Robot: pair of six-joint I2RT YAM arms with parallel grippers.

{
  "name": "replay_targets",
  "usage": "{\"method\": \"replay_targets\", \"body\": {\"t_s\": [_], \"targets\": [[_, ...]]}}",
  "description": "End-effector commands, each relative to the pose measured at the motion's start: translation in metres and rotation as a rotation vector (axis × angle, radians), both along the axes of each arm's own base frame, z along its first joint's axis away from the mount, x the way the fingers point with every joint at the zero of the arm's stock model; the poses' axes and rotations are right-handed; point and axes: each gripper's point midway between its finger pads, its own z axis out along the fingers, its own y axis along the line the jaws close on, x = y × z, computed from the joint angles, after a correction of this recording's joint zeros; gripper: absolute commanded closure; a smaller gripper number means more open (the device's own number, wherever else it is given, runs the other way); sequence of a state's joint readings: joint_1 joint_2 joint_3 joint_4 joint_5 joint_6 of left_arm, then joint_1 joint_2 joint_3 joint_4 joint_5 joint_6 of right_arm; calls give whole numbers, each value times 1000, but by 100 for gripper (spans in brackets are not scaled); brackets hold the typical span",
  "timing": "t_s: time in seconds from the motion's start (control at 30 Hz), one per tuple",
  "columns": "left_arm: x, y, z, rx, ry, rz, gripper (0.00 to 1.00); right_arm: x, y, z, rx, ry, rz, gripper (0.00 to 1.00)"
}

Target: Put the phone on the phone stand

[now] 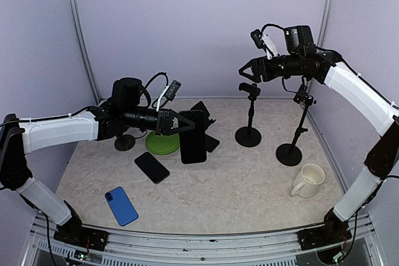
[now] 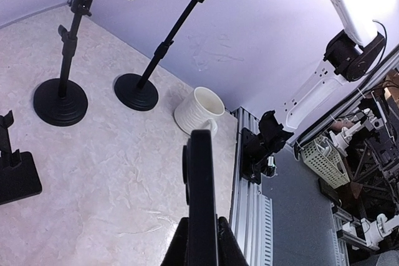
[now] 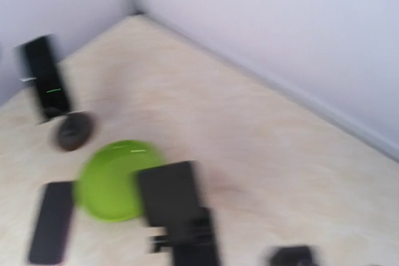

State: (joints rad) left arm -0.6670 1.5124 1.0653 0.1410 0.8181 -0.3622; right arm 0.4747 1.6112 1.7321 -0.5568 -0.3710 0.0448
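Observation:
My right gripper is open above the farther tall stand's head (image 1: 255, 90). I should next move my right gripper down, with its fingers tilting lower, onto the end of that stand that is away from the held phone.
My left gripper (image 1: 176, 123) is shut on a black phone (image 1: 193, 136) and holds it upright above the table, in front of a low black desk stand (image 1: 203, 114). In the left wrist view the phone (image 2: 202, 191) shows edge-on, pinched between my fingers (image 2: 176, 244) at the bottom. Two tall black phone stands (image 1: 249, 115) (image 1: 294, 130) stand at the right; both also show in the left wrist view (image 2: 65, 60) (image 2: 156, 60). My right gripper (image 1: 248, 70) is open and empty, above the farther tall stand. The right wrist view is blurred and shows no fingers.
A green plate (image 1: 159, 144) lies behind the held phone. A second black phone (image 1: 151, 167) and a blue phone (image 1: 121, 205) lie flat at the front left. A white mug (image 1: 308, 180) stands at the front right. A small stand (image 1: 124, 142) is at the left.

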Motion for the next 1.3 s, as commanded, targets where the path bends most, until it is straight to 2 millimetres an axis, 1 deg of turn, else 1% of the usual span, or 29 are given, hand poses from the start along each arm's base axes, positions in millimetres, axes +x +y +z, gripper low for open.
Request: {"method": "replay_targets", "body": {"t_s": [0.0, 0.17, 0.27, 0.37, 0.5, 0.73, 0.8, 0.93, 1.03, 1.17, 1.27], "targets": [[-1, -7, 16, -21, -31, -12, 100, 19, -30, -20, -127, 49, -173, 34], [-2, -6, 16, -15, -38, -7, 100, 24, -37, -41, -197, 114, -212, 30], [-5, -5, 12, 0, -34, -8, 100, 23, -39, -54, -223, 151, -217, 26], [-7, -3, 11, 6, -37, -5, 99, 21, -41, -62, -240, 176, -221, 25], [-9, -1, 10, 9, -27, -2, 99, 17, -43, -72, -257, 198, -220, 25], [-12, -6, 8, 22, -21, -18, 98, 10, -48, -86, -280, 236, -226, 26], [-14, -8, 8, 25, -19, -21, 98, 9, -48, -89, -285, 242, -225, 30], [-18, -10, 8, 31, -21, -29, 98, 10, -47, -86, -273, 223, -219, 39], [-19, -10, 8, 36, -22, -30, 97, 15, -50, -84, -259, 206, -235, 44], [-22, -10, 7, 43, -21, -32, 96, 21, -51, -82, -233, 204, -239, 57], [-24, -9, 6, 46, -20, -32, 96, 19, -51, -82, -226, 205, -234, 63]]}}
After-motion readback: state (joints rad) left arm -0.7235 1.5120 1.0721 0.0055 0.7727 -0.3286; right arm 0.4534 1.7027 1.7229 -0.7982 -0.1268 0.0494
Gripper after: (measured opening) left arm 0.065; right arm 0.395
